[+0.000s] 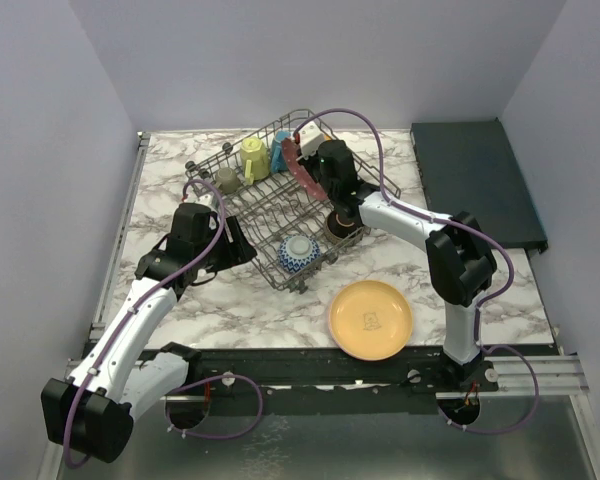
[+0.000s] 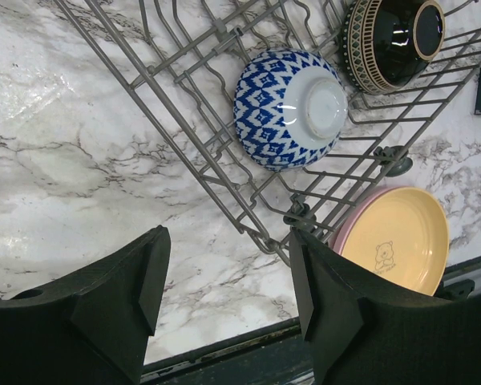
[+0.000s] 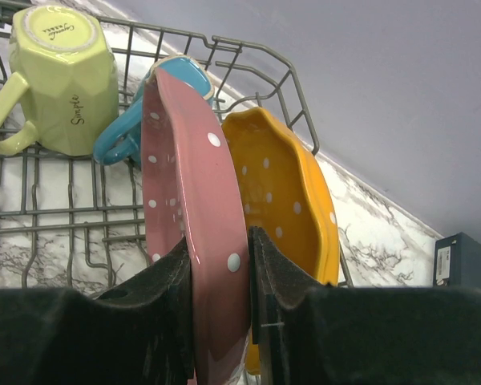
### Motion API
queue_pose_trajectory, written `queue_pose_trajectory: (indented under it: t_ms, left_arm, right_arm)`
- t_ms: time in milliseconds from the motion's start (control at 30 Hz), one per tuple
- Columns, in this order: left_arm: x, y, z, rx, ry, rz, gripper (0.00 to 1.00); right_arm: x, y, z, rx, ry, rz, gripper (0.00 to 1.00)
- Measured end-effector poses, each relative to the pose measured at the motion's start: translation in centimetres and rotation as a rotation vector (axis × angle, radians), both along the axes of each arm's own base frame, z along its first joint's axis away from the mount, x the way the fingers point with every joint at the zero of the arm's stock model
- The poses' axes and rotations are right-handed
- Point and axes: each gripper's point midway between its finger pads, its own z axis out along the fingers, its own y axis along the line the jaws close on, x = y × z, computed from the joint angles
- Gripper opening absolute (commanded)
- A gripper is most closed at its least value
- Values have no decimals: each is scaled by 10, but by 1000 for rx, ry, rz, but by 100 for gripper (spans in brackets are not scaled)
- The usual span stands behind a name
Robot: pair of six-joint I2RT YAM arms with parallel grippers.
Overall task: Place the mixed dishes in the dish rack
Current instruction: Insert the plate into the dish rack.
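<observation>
The pink plate's rim should be released next, after I lower my right gripper a little into the rack (image 1: 270, 205) beside the orange plate.
The grey wire dish rack (image 1: 270, 205) stands mid-table. My right gripper (image 3: 220, 265) is shut on the rim of a pink white-dotted plate (image 3: 188, 184), held upright at the rack's far end (image 1: 298, 165). An orange dotted plate (image 3: 284, 184) stands just behind it. A yellow-green mug (image 3: 60, 76) and a blue mug (image 3: 128, 136) sit upside down in the rack. A blue-white bowl (image 2: 289, 108) and a dark brown bowl (image 2: 393, 40) lie in its near end. My left gripper (image 2: 224, 277) hangs open and holds nothing, over the marble beside the rack's near corner (image 1: 245, 250).
A yellow plate with a pink rim (image 1: 370, 318) lies flat on the table near the front edge, right of the rack. A small grey cup (image 1: 227, 178) sits in the rack's left side. A dark flat tray (image 1: 475, 180) lies at the far right.
</observation>
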Motion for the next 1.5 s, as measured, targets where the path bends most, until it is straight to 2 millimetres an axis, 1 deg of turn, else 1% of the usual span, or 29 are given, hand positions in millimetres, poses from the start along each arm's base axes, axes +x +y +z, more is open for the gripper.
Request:
queue_pose_trajectory:
  t_ms: [133,333,600,1167,1500]
  left_arm:
    - [0,1,0,0,1,3,67]
    - [1,1,-2,2,7,5,67]
    - [2,2,-2,3,8,11,67]
    - [2,3,-3,4,12,11,67]
    - [3,4,-3,4,13,17,67]
  right_arm:
    - [-1,-1,-5,-16,10,1,0]
    - [-7,-6,-21,-49,70,-4,0]
    - [-7,-5,-22,-32,91,-11,0]
    - [4,-2,-20,-23,76,-39,0]
    - [7,-5,-18,-13,53,-69,0]
